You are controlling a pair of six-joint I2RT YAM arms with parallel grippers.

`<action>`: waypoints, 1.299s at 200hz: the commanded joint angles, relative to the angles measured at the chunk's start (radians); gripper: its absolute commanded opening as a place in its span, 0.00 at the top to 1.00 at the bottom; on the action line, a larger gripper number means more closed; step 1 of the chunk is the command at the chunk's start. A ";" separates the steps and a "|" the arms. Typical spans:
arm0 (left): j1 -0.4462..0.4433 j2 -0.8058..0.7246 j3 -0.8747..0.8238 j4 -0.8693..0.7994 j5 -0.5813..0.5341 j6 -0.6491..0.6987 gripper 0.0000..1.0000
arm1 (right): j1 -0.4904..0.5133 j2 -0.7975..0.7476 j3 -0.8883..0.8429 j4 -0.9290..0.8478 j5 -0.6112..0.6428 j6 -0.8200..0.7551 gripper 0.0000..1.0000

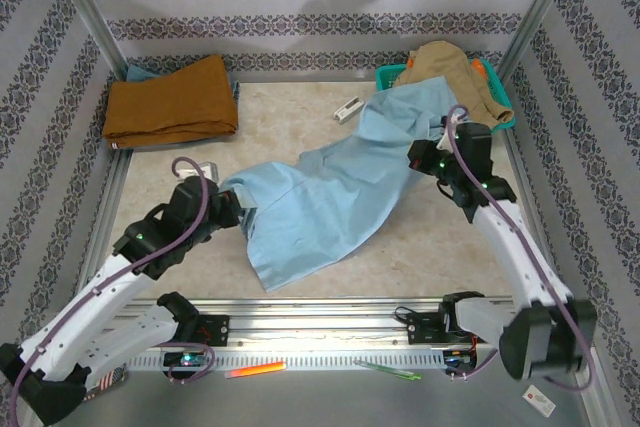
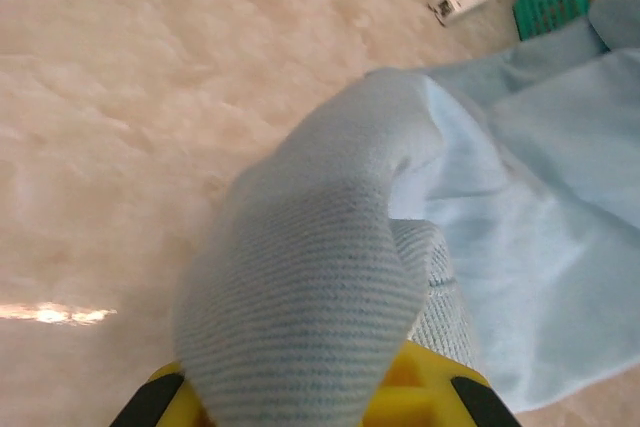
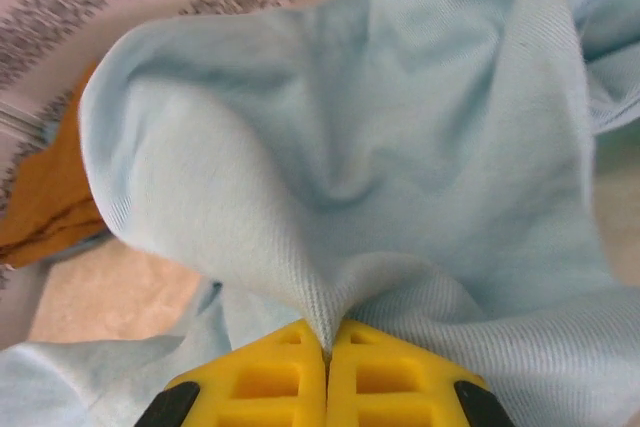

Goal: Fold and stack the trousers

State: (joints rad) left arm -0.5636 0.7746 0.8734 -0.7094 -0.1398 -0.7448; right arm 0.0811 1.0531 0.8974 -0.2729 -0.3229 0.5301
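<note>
The cloth bunches over the left gripper's fingers, so the left gripper will next pull the trousers' edge away from the teal basket and down onto the bare tabletop.
The light sky-blue trousers [image 1: 335, 192] lie stretched diagonally across the table, from the teal basket at the back right down to the front left. My left gripper [image 1: 236, 210] is shut on their left edge. In the left wrist view the cloth [image 2: 320, 267] bunches up over the yellow fingers [image 2: 425, 397] and hides the tips. My right gripper [image 1: 425, 159] is shut on the trousers' right side near the basket. Its yellow fingers [image 3: 270, 382] are pressed together with a fold of blue cloth [image 3: 330, 177] pinched between them.
A folded rust-orange garment [image 1: 170, 99] lies at the back left. A tan garment [image 1: 445, 67] sits in the teal basket [image 1: 505, 115], and a small white object [image 1: 348, 110] lies beside it. An orange pen [image 1: 255, 369] and a green one [image 1: 385, 369] rest on the front rail.
</note>
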 commanded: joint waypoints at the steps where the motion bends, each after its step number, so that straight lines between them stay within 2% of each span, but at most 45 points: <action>1: 0.051 -0.043 0.049 -0.109 -0.044 0.044 1.00 | 0.000 -0.127 0.037 -0.125 0.039 0.023 1.00; 39: 0.106 -0.109 0.039 -0.168 -0.045 0.023 1.00 | 0.016 -0.364 0.059 -0.281 0.039 0.061 1.00; 62: 0.109 -0.122 -0.015 -0.172 -0.039 0.003 1.00 | 0.078 -0.448 0.075 -0.326 0.037 0.097 1.00; 94: 0.145 -0.109 -0.100 -0.136 -0.058 -0.005 1.00 | 0.278 -0.442 0.050 -0.291 0.137 0.134 1.00; 117: 0.254 -0.041 -0.144 -0.064 0.011 0.015 1.00 | 0.455 -0.321 0.033 -0.212 0.264 0.117 1.00; 130: 0.337 0.015 -0.159 -0.021 0.089 0.043 0.63 | 0.516 -0.211 0.047 -0.173 0.323 0.102 1.00; 140: 0.386 0.056 -0.159 0.001 0.118 0.062 0.23 | 0.527 -0.126 0.052 -0.132 0.337 0.102 1.00; 144: 0.397 0.070 -0.156 0.002 0.116 0.070 0.12 | 0.528 -0.093 0.053 -0.114 0.339 0.103 1.00; 150: 0.405 0.089 -0.142 -0.001 0.107 0.085 0.01 | 0.527 -0.048 0.053 -0.095 0.355 0.111 1.00; 161: 0.408 0.114 -0.098 -0.038 0.086 0.102 0.00 | 0.525 0.023 0.052 -0.058 0.374 0.115 1.00; 177: 0.399 0.108 -0.046 -0.081 0.121 0.119 0.00 | 0.519 0.096 0.065 -0.039 0.386 0.113 1.00; 188: 0.344 0.091 -0.047 -0.075 0.140 0.103 0.00 | 0.511 0.125 0.067 -0.027 0.407 0.108 1.00; 196: 0.265 0.097 -0.054 -0.071 0.127 0.083 0.00 | 0.500 0.141 0.073 -0.029 0.422 0.099 1.00; 221: -0.090 0.224 -0.028 -0.117 -0.066 0.015 0.00 | 0.429 0.172 0.068 -0.034 0.442 0.091 1.00; 235: -0.257 0.307 -0.023 -0.099 -0.089 -0.009 0.10 | 0.375 0.175 0.051 -0.034 0.430 0.089 1.00; 260: -0.513 0.481 0.015 -0.090 -0.078 0.016 0.20 | 0.280 0.167 0.014 -0.033 0.380 0.089 1.00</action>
State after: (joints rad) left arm -0.8902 1.1385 0.8501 -0.7658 -0.1703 -0.7204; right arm 0.4267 1.2243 0.9390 -0.3435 0.0631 0.6296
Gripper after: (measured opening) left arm 0.845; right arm 0.045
